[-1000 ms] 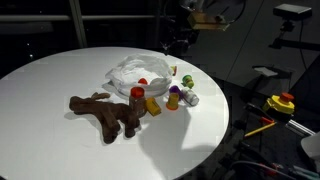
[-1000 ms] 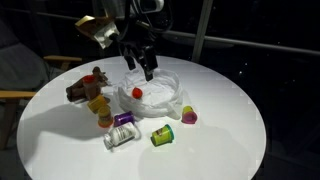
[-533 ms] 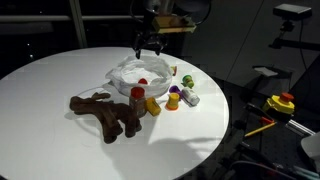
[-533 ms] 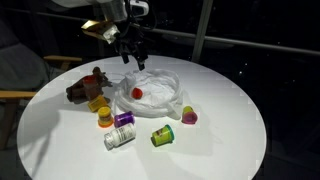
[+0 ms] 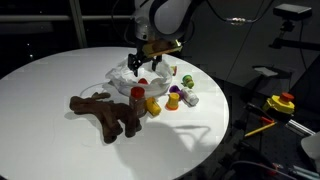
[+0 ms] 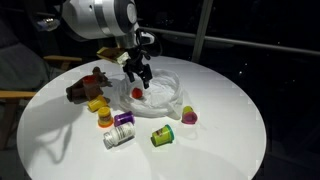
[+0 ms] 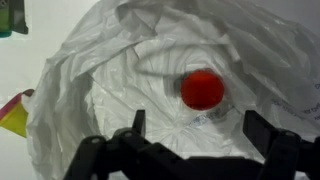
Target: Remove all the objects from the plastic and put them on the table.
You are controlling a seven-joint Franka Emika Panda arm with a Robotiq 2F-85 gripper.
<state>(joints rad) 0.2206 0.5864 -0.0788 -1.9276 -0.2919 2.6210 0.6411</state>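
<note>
The gripper will move down while shifting over the red round piece [image 6: 137,92] [image 7: 203,89] and close around its sides, because the piece lies below, slightly past the gap between the open fingers.
The plastic [image 5: 128,70] [image 6: 165,98] [image 7: 110,60] lies crumpled on the white table [image 5: 45,80] [image 6: 235,110]. A small red round piece [image 5: 143,82] [image 6: 137,92] [image 7: 203,89] rests in its hollow. My gripper [image 5: 140,66] [image 6: 138,73] [image 7: 197,125] hangs open just above the plastic, with the red piece slightly ahead of the gap between the fingers. Beside the plastic on the table lie the brown plush toy [image 5: 105,112] [image 6: 84,86], a red-capped brown bottle [image 5: 137,99], a yellow piece [image 5: 152,104] [image 6: 99,104], a purple piece [image 5: 173,97] [image 6: 123,120] and a green piece [image 6: 162,135].
A dark bench with yellow and red tools [image 5: 280,104] stands past the table's edge. A wooden chair [image 6: 18,95] sits beside the table. More small toy pieces [image 5: 186,81] [image 6: 188,117] lie close to the plastic's rim.
The arm has swung in from the right of the table and come down over the plastic. The gripper stayed open and the objects have not moved.
</note>
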